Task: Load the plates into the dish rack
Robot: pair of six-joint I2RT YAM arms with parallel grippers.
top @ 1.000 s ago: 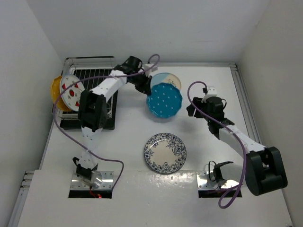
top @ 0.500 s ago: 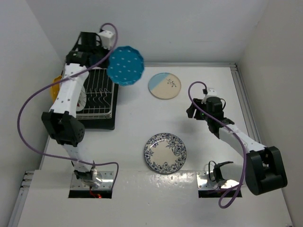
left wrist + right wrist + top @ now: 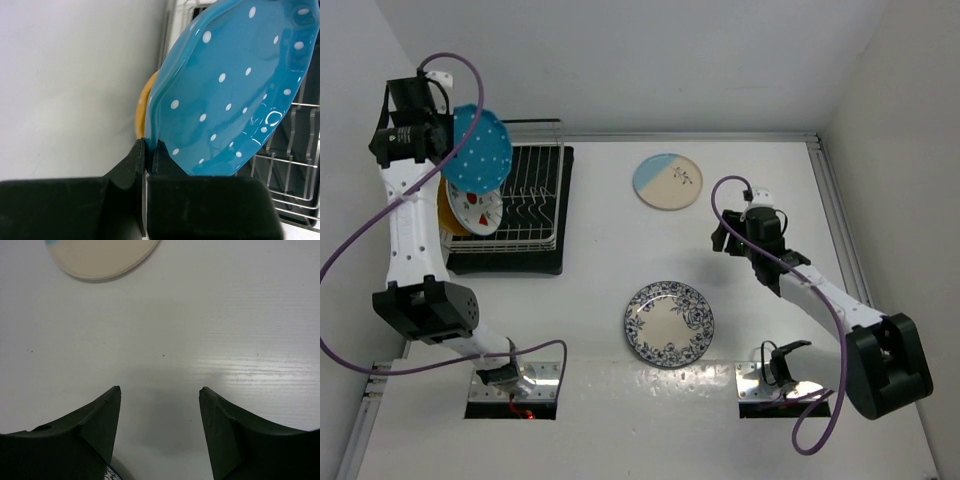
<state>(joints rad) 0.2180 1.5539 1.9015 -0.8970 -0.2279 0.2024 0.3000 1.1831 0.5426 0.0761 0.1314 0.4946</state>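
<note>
The teal plate is still hanging above the rack, so I will move my left gripper back and down into the gap between the yellow and watermelon plates, then let go.
My left gripper is shut on the rim of the teal white-dotted plate, held tilted in the air above the left end of the dish rack; in the left wrist view the plate fills the frame above the gripper. The yellow plate and the watermelon plate stand in the rack's left end. The blue-and-cream plate and the blue floral plate lie flat on the table. My right gripper is open and empty above bare table.
The rack stands on a black tray at the back left, close to the left wall. The blue-and-cream plate's edge shows at the top of the right wrist view. White walls close in the table on three sides.
My left arm has carried the teal plate from the table's middle, up and left, to above the rack's left end. The right arm has barely moved.
</note>
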